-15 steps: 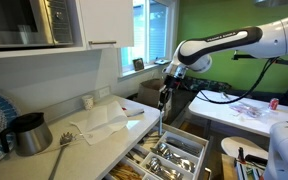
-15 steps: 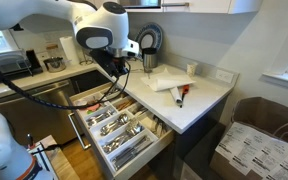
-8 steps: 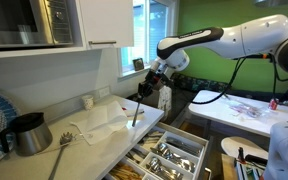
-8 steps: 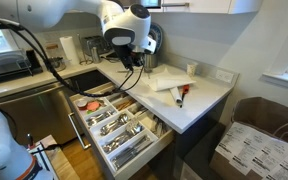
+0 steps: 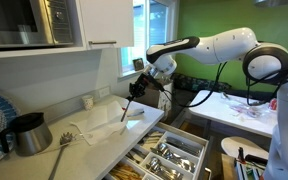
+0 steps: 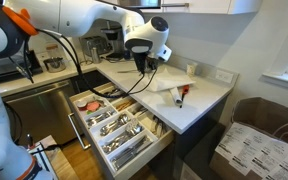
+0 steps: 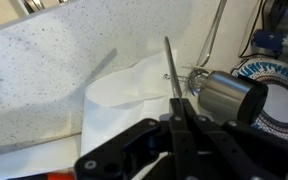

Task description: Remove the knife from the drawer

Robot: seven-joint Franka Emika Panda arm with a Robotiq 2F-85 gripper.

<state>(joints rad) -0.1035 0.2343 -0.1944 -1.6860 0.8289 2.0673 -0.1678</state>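
I should next lower my gripper outward onto the white cloth (image 5: 102,121) and let go of the knife (image 5: 130,108) there, because the cloth lies bare below and outward of my gripper's fingers.
My gripper (image 5: 137,91) (image 6: 145,66) (image 7: 180,112) is shut on the knife (image 5: 130,108) (image 6: 146,82) (image 7: 171,70), a slim silver-grey table knife that hangs blade-down from the jaws. I hold it above the white countertop, over a white cloth (image 5: 102,121) (image 6: 164,82) (image 7: 134,85). The white drawer (image 5: 189,142) (image 6: 125,161) stands open below the counter, with a divided tray of silver cutlery and tan wooden utensils. The gripper is away from the drawer, over the counter.
A metal pot (image 5: 30,133) (image 7: 224,98) and a long pale utensil with a round head (image 5: 62,148) sit on the counter. A red-handled tool (image 6: 180,96) lies by the cloth. A small white cup (image 5: 88,101) (image 6: 191,69) stands near the wall.
The gripper has carried the knife across over the counter, and now holds it above the white cloth.
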